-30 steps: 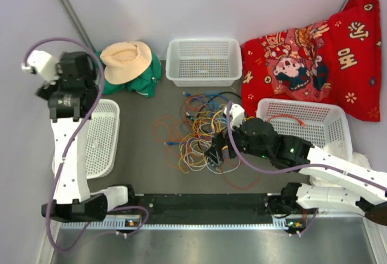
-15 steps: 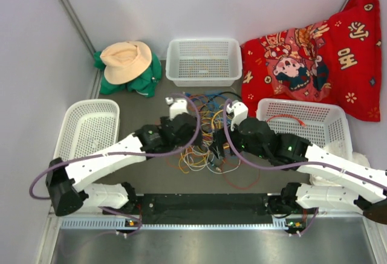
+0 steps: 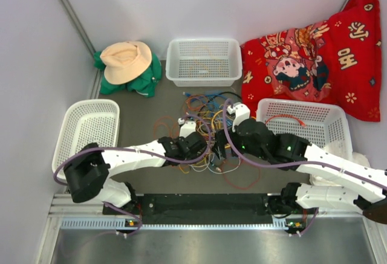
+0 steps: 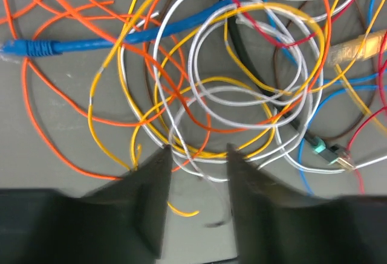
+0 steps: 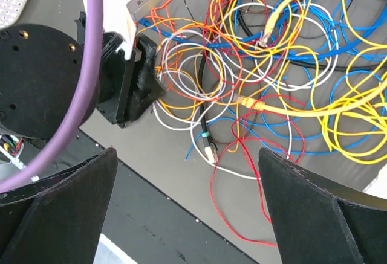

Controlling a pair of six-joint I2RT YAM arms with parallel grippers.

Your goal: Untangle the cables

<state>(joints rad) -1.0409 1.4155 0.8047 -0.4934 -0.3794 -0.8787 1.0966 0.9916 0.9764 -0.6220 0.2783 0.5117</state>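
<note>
The pale grey-white cord crosses between my left gripper's fingers. I will therefore move my right gripper to the left in the top view and close it on that cord.
The cables [image 3: 202, 125] lie as one tangled pile of yellow, orange, blue, red, white and black cords in the middle of the table. My left gripper [image 3: 202, 155] is low at the pile's near left edge. In the left wrist view its fingers [image 4: 197, 149] stand narrowed with a gap, and white, yellow and orange strands [image 4: 199, 155] cross between the tips. My right gripper [image 3: 219, 152] hovers over the pile's near right part. It is wide open [image 5: 187, 152] above a red loop [image 5: 242, 173] and a small plug [image 5: 210, 149]. The left gripper [image 5: 158, 89] also shows there.
White baskets stand at the back [image 3: 204, 41], at the left [image 3: 84, 103] and at the right [image 3: 302, 102], the right one with a red cord [image 3: 287, 118] in it. A tan hat [image 3: 126, 58] on green cloth and a red printed cloth [image 3: 314, 52] lie at the back. A black rail [image 3: 205, 203] runs along the front.
The left arm has swung down from above the left basket to the near edge of the pile, and its jaws have narrowed round some strands. The right arm has hardly moved.
</note>
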